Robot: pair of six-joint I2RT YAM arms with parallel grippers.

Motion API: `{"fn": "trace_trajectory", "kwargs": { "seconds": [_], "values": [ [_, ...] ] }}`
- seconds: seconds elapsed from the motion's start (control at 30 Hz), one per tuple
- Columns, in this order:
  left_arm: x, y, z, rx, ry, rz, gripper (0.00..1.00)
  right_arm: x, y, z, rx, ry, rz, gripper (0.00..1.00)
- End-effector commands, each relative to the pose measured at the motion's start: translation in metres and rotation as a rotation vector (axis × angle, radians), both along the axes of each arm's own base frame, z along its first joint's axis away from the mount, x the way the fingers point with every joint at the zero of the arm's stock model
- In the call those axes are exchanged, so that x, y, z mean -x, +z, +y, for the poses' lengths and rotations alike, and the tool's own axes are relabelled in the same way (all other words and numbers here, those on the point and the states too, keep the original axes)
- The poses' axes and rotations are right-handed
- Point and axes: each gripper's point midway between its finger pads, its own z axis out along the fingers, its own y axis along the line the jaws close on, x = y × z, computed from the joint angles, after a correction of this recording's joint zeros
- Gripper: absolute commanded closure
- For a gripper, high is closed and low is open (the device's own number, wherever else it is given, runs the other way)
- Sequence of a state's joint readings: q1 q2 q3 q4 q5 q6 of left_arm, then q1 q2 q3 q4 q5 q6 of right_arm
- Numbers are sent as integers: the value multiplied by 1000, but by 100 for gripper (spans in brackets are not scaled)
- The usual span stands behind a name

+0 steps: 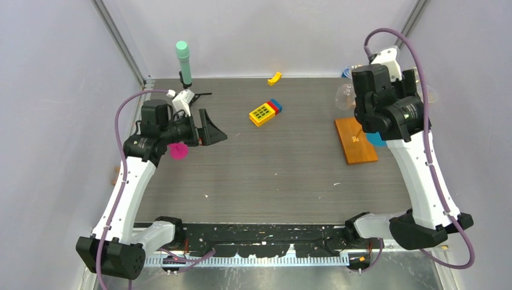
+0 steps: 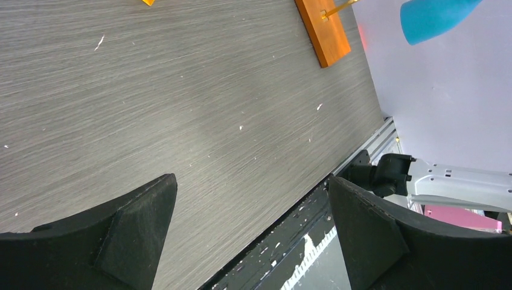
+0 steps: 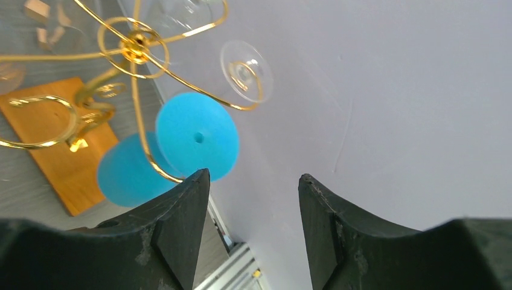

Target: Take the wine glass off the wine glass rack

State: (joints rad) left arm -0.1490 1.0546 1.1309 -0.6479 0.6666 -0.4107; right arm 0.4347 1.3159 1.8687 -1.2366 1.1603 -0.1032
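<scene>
The blue wine glass's foot [image 3: 202,140] is below my fingers and to their left in the wrist view, so my right gripper will go sideways and down onto it.
The wine glass rack is a gold wire stand [image 3: 136,45] with curled arms on an orange-brown wooden base [image 1: 356,140] at the table's right side; the base also shows in the left wrist view [image 2: 323,30]. A blue wine glass [image 3: 197,136] hangs upside down from one arm, its foot facing the right wrist camera. A clear wine glass [image 3: 246,71] hangs from a neighbouring arm. My right gripper [image 3: 253,178] is open and empty, above the rack, its left finger [image 3: 181,217] just beside the blue glass. My left gripper [image 1: 211,133] is open and empty, far left of the rack.
A yellow toy with green buttons [image 1: 264,112] lies mid-table, a small yellow piece [image 1: 275,77] at the back. A mint-green cylinder [image 1: 183,60] stands at the back left, and a pink object [image 1: 179,151] lies under the left arm. The right wall is close behind the rack.
</scene>
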Motion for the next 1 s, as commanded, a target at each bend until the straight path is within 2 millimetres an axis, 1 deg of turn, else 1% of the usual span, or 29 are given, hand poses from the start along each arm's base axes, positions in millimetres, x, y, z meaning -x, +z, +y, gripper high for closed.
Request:
{"fn": "trace_trajectory", "kwargs": {
  "seconds": [0.0, 0.07, 0.23, 0.6, 0.77, 0.97],
  "values": [
    [0, 10, -4, -1, -28, -45, 0, 4, -2, -14, 31, -24, 22, 39],
    [0, 8, -5, -2, -29, -41, 0, 4, -5, -15, 19, -14, 29, 37],
    [-2, 4, -3, -10, -21, -33, 0, -6, -20, -13, 15, -7, 65, 33],
    [-5, -3, -3, -21, -17, -17, 0, -29, -33, -5, 7, 1, 91, 33],
    [-6, -5, -3, -23, -18, -11, 0, -31, -35, -6, 33, -14, 112, 36],
    [-6, -7, -3, -25, -19, -9, 0, -30, -36, -9, 63, -28, 126, 48]
  ]
}}
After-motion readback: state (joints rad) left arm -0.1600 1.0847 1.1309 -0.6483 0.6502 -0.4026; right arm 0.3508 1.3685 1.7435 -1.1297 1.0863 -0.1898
